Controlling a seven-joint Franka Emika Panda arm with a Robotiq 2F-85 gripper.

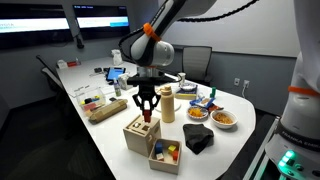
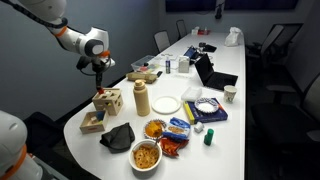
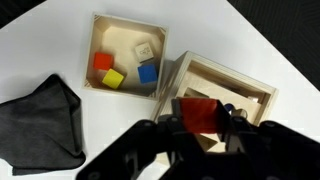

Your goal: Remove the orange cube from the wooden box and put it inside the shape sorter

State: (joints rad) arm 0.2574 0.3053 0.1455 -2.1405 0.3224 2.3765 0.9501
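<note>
The gripper next needs to turn to line up with the shape sorter's edges, which lie slanted under it, and go down to the sorter's top (image 3: 210, 87) to let go of the orange cube (image 3: 198, 110).
My gripper (image 3: 200, 128) is shut on the red cube (image 3: 198, 110) and holds it just above the shape sorter (image 3: 252, 84), a light-wood cube with holes in its top. The low wooden box (image 3: 130, 20) stands right beside the sorter and holds a red block (image 3: 103, 62), a yellow block (image 3: 113, 78), a blue block (image 3: 148, 72) and a pale wooden piece. In both exterior views the gripper (image 1: 146, 112) (image 2: 100, 82) hangs over the sorter (image 1: 139, 135) (image 2: 108, 102), with the low box (image 1: 165, 152) (image 2: 92, 122) in front of it.
A black cloth (image 3: 40, 125) (image 1: 198, 137) lies next to the low box. A tan bottle (image 1: 167, 103), bowls of snacks (image 1: 224, 118), a white plate (image 2: 166, 104) and a laptop (image 2: 212, 74) stand on the white table (image 1: 235, 100). Chairs stand around it.
</note>
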